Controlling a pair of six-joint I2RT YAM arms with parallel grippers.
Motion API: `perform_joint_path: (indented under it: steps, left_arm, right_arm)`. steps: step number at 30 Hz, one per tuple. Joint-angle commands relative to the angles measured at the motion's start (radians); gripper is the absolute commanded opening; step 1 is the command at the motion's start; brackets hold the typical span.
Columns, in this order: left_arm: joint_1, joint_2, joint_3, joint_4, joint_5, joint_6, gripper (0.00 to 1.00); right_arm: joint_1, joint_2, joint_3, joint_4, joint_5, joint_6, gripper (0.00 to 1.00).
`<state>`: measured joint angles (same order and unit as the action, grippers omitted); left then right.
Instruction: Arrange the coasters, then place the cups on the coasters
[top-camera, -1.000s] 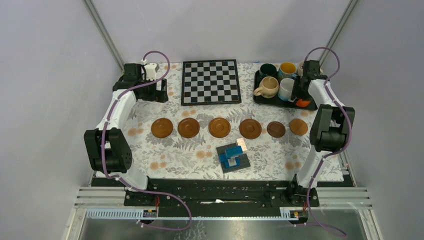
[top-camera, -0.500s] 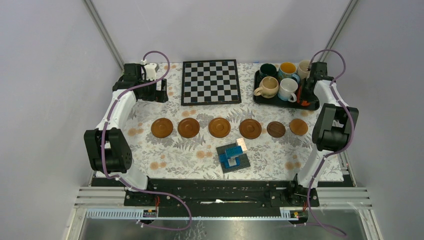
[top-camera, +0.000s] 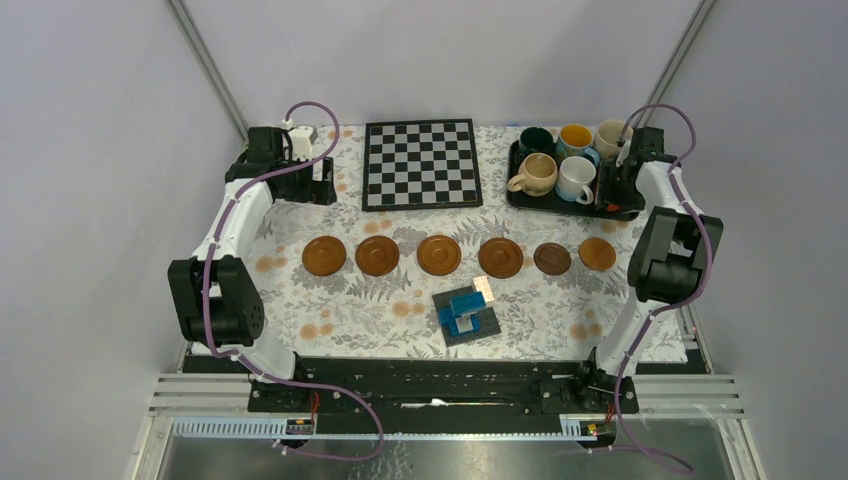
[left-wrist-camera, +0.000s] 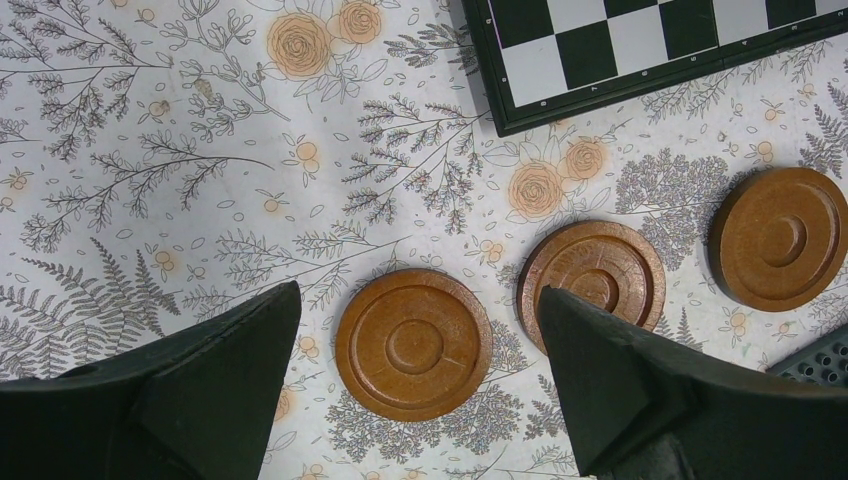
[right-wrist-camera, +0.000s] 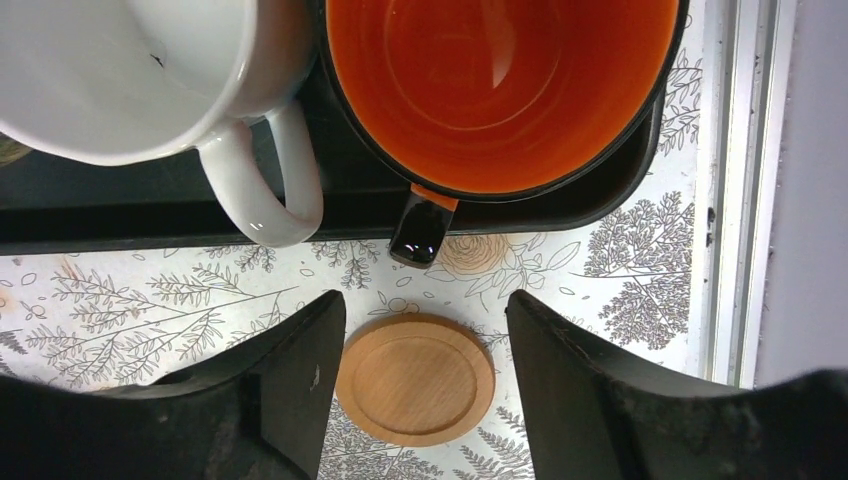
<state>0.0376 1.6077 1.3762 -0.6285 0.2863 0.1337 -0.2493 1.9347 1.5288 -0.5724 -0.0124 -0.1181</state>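
The black handle of the orange cup juts toward the gap between the open fingers, so the robot's right gripper needs to go down onto the handle next and close.
Six brown coasters lie in a row across the table, from the leftmost (top-camera: 324, 256) to the light one at the right end (top-camera: 597, 253). The cups stand on a black tray (top-camera: 522, 196): dark green (top-camera: 536, 142), blue with a yellow inside (top-camera: 575, 140), cream (top-camera: 608, 133), beige (top-camera: 535, 173), white (top-camera: 575, 178). My right gripper (top-camera: 612, 188) hangs open and holds nothing over the tray's near right corner. In the right wrist view the orange cup (right-wrist-camera: 500, 90) and the white cup (right-wrist-camera: 130, 70) sit just ahead of the open gripper (right-wrist-camera: 425, 330), with the light coaster (right-wrist-camera: 415, 378) below. My left gripper (left-wrist-camera: 417, 295) is open, high above the left coaster (left-wrist-camera: 413, 345).
A chessboard (top-camera: 421, 163) lies at the back centre. A grey baseplate with blue bricks (top-camera: 467, 314) sits in front of the coaster row. The metal frame rail (right-wrist-camera: 745, 190) runs close along the tray's right side.
The right arm has shifted a little right and toward the front over the tray's right end, and its jaws now stand wider. The left arm, coasters and cups have not moved.
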Motion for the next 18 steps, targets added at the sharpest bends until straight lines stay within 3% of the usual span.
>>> perform_joint_path:
  steps: [1, 8, 18]
  left_arm:
    - [-0.002, 0.005, 0.002, 0.027, 0.005, -0.008, 0.99]
    - [-0.001, 0.010, 0.007, 0.020, -0.008, -0.003, 0.99]
    - [-0.001, 0.015, 0.006, 0.011, -0.017, 0.004, 0.99]
  right_arm:
    - [0.005, -0.015, 0.043, -0.001, -0.045, 0.017, 0.68]
    - [0.004, 0.017, -0.003, 0.152, -0.024, 0.042, 0.62]
    - [0.002, 0.038, -0.014, 0.184, 0.041, -0.023, 0.45]
